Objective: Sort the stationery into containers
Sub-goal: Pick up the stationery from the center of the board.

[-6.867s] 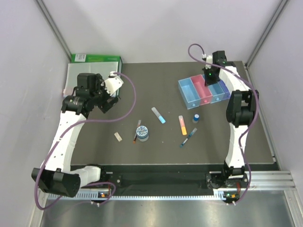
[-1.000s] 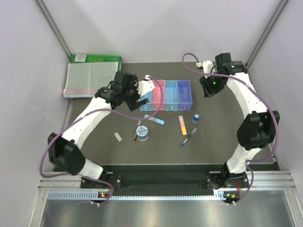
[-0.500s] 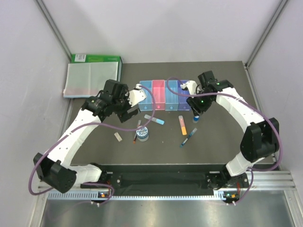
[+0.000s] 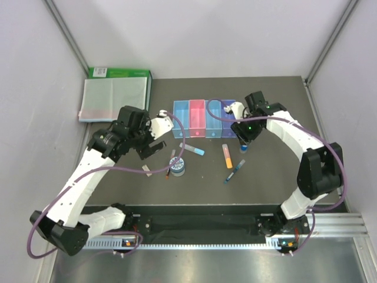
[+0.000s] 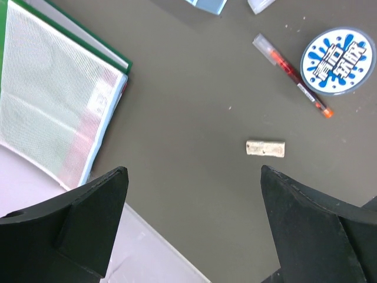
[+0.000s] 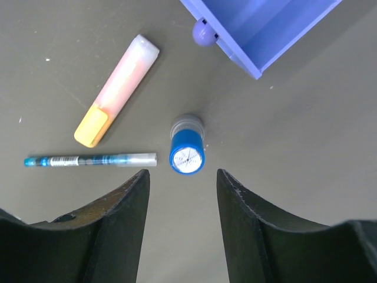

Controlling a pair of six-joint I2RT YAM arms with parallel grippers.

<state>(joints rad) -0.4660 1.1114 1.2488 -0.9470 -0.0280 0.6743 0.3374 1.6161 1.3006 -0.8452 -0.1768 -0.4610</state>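
I will bring my right gripper down onto the bottle's blue cap (image 4: 243, 147) (image 6: 187, 152) next, with one finger on each side.
The row of four bins (image 4: 200, 117) stands at the table's middle back; its purple end bin (image 6: 259, 23) shows in the right wrist view. My right gripper (image 6: 182, 177) is open, empty, directly above the upright blue-capped bottle (image 6: 187, 153), also in the top view (image 4: 242, 147). The orange highlighter (image 6: 118, 89) and blue pen (image 6: 88, 160) lie to the left of the bottle. My left gripper (image 5: 194, 177) is open, empty, above the beige eraser (image 5: 265, 148). The dark red pen (image 5: 293, 74) lies against the tape roll (image 5: 338, 59). The light-blue marker (image 4: 194, 148) lies just in front of the bins.
The clear folder (image 4: 113, 99) lies at the back left with the green box (image 4: 119, 72) behind it; the folder also shows in the left wrist view (image 5: 53, 100). The table's left edge runs under my left gripper.
The bins now stand at mid-table instead of back right. My left gripper has drawn back from them toward the near left. My right gripper has settled over the bottle.
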